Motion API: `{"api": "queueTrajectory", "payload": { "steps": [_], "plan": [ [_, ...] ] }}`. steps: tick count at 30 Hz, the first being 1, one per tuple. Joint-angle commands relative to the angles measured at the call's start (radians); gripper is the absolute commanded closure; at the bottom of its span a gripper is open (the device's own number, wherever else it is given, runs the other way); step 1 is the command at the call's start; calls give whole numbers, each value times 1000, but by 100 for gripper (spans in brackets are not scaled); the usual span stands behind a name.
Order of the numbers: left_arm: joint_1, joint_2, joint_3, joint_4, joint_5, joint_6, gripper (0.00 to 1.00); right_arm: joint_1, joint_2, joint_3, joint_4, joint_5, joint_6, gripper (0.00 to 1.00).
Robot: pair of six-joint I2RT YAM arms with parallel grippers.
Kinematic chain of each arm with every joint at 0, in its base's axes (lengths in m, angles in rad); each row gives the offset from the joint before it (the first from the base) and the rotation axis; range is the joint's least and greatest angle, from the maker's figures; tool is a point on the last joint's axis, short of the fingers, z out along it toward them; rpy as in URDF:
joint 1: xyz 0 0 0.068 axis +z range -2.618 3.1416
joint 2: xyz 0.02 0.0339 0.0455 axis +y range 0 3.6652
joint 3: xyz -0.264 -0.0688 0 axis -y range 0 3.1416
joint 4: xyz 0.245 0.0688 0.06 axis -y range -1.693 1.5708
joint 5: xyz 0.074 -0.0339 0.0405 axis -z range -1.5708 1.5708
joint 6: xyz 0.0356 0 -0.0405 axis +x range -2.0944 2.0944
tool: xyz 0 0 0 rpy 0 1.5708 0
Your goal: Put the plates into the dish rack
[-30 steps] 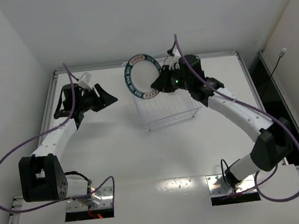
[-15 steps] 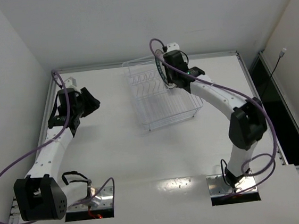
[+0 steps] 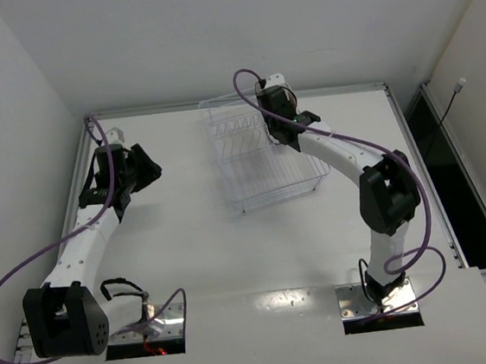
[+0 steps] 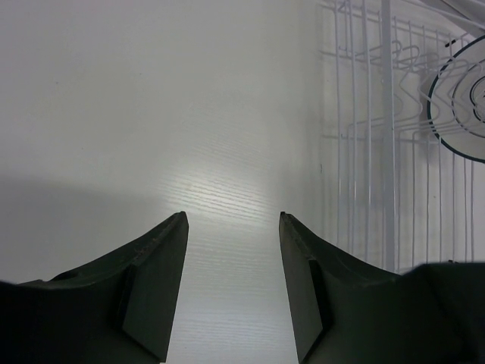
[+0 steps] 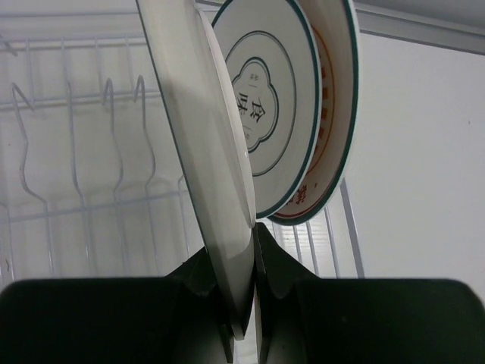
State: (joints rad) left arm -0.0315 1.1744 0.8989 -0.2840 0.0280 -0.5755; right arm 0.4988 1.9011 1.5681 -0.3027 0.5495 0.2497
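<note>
My right gripper should go down into the rack [image 3: 267,166] beside the plate with the central motif [image 5: 265,114] and then open, because the plate it is holding is already lined up edge-on alongside that plate.
My right gripper [image 5: 252,227] is shut on the lower rim of the white plate with the dark teal rim [image 5: 201,144]. It holds that plate upright and edge-on over the dish rack [image 3: 267,166], in the rack's back right part. Close behind it in the right wrist view stand the plate with the central motif [image 5: 265,114] and the plate with orange markings [image 5: 333,129], both upright in the rack. My left gripper [image 4: 231,220] is open and empty over bare table, left of the rack [image 4: 379,152]. In the top view it [image 3: 148,167] sits far left.
The rack's upright prongs [image 5: 76,144] to the left of the held plate hold nothing. A white wall runs behind the table's back edge [image 3: 174,108]. A purple cable [image 3: 245,82] loops above the right wrist.
My right arm swung the teal-rimmed plate from face-on above the rack to edge-on, down by the two racked plates. My left arm drew back to the left, then held still.
</note>
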Motion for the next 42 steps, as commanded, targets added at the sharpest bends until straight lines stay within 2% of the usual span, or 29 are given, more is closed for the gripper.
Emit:
{"api": "queueTrajectory", "payload": {
  "steps": [1, 6, 14, 21, 22, 23, 24, 25, 31, 34, 38, 42],
  "plan": [
    [4, 4, -3, 12, -11, 9, 52, -5, -85, -26, 129, 82, 13, 100],
    [4, 4, -3, 12, -11, 9, 52, -14, -2, 65, 83, 70, 3, 100],
    [4, 13, -3, 12, -11, 9, 52, -55, 128, 130, 14, -72, 26, 100],
    [4, 22, -3, 12, 7, 9, 52, -83, 160, 151, 4, -123, 36, 98],
    [4, 31, -3, 12, 7, 9, 52, -83, 171, 152, 4, -141, 36, 95],
    [4, 31, -3, 12, 16, 9, 52, -92, 171, 165, -7, -141, 36, 88],
    [4, 31, -3, 12, 16, 9, 52, -92, 171, 177, -16, -160, 45, 75],
    [4, 31, -3, 12, 16, 9, 52, -92, 171, 178, -16, -169, 45, 70],
    [4, 62, 6, 22, 59, 19, 52, -101, 87, 198, -81, -206, 76, 54],
    [4, 71, 6, 34, 104, 40, 52, -89, -14, 184, -122, -206, 86, 48],
    [4, 60, -6, 83, 208, 51, 52, -71, -221, 55, -119, -301, 98, 34],
    [4, 60, -15, 117, 303, 60, 52, -71, -423, -131, -168, -381, 131, 32]
  ]
}}
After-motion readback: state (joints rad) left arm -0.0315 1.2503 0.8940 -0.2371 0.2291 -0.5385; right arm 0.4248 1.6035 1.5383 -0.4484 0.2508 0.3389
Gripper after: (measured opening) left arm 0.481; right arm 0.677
